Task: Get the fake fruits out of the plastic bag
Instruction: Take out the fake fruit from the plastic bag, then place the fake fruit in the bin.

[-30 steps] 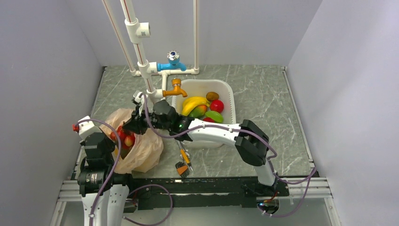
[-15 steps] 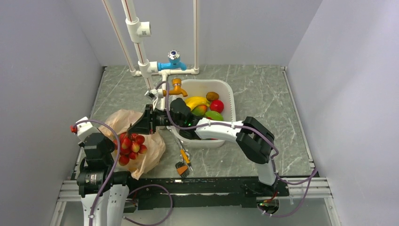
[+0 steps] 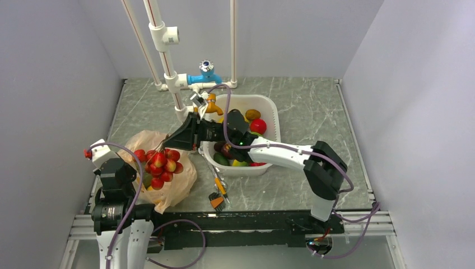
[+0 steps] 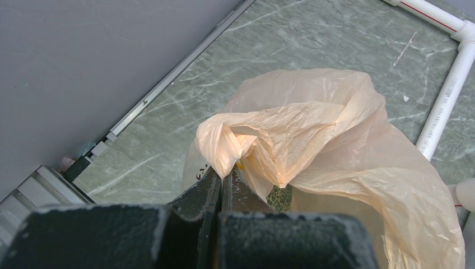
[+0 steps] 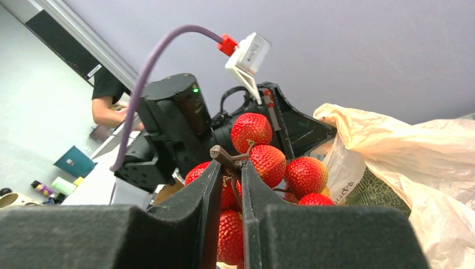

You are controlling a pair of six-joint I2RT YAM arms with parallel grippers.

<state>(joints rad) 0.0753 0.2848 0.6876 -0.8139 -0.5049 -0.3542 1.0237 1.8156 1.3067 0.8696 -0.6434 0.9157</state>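
My right gripper moves the bunch of red fruits away from the bag next, outward over the white basin, then down by the orange tap.
The beige plastic bag (image 3: 173,182) lies at the near left of the table. My left gripper (image 4: 224,174) is shut on a bunched edge of the bag (image 4: 313,140) and holds it up. My right gripper (image 5: 231,165) is shut on the brown stem of the bunch of small red fruits (image 5: 269,162). In the top view the bunch (image 3: 161,164) hangs from the right gripper (image 3: 170,144) above the bag's mouth. The netted green melon (image 4: 278,197) lies inside the bag and also shows in the right wrist view (image 5: 381,193). The large red round fruit is in the white basin.
A white basin (image 3: 273,109) with several other fruits stands behind the right arm, under an orange tap (image 3: 210,104) on white pipes. A small brush (image 3: 218,196) lies near the front edge, right of the bag.
My right gripper has pulled the red bunch up out of the bag and moved back and to the right. The left gripper has kept its hold on the bag.
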